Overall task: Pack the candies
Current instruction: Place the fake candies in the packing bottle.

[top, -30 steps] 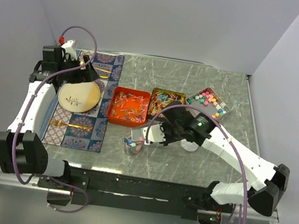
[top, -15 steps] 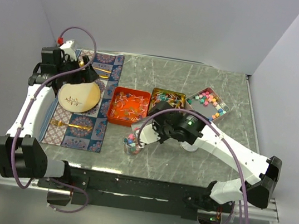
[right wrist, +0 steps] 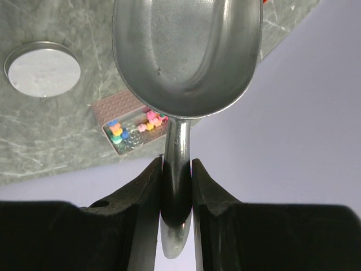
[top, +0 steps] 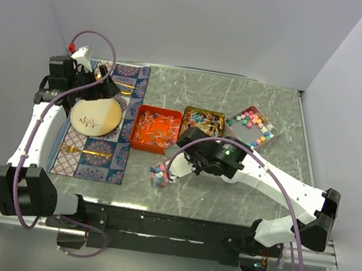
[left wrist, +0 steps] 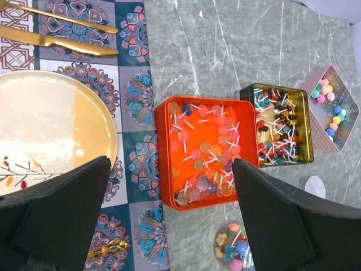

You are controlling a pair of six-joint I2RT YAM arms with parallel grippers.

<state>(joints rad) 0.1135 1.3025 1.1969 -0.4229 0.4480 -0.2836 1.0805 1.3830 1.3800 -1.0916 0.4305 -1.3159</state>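
The robot should move its right gripper toward the right in the top view, then down to the bare marble beside the pink tin, and let go of the scoop [right wrist: 186, 51] there because it is empty.
The candies lie in three containers: an orange tray [top: 156, 129] [left wrist: 206, 152] of lollipops, a dark gold tin [top: 202, 120] [left wrist: 280, 125] of lollipops, and a pink tin [top: 254, 125] [right wrist: 132, 127] of star-shaped pieces. A small glass jar [top: 160, 173] [left wrist: 232, 245] near the front holds mixed candies. My right gripper [top: 180, 165] [right wrist: 177, 175] is just right of the jar, shut on the handle of a metal scoop [right wrist: 186, 51]; the scoop's bowl is empty. My left gripper [top: 103, 86] [left wrist: 170, 164] hangs open at the back left, nothing between its fingers.
A patterned placemat [top: 113, 156] on the left carries a cream plate [top: 95, 116] [left wrist: 51, 130] and gold cutlery [left wrist: 51, 39]. A round metal lid [right wrist: 42, 68] [left wrist: 312, 186] lies on the marble table right of the jar. Walls close off the back and both sides.
My right arm has risen a little and rolled its wrist, tipping the scoop out into the jar. The left arm has barely moved.
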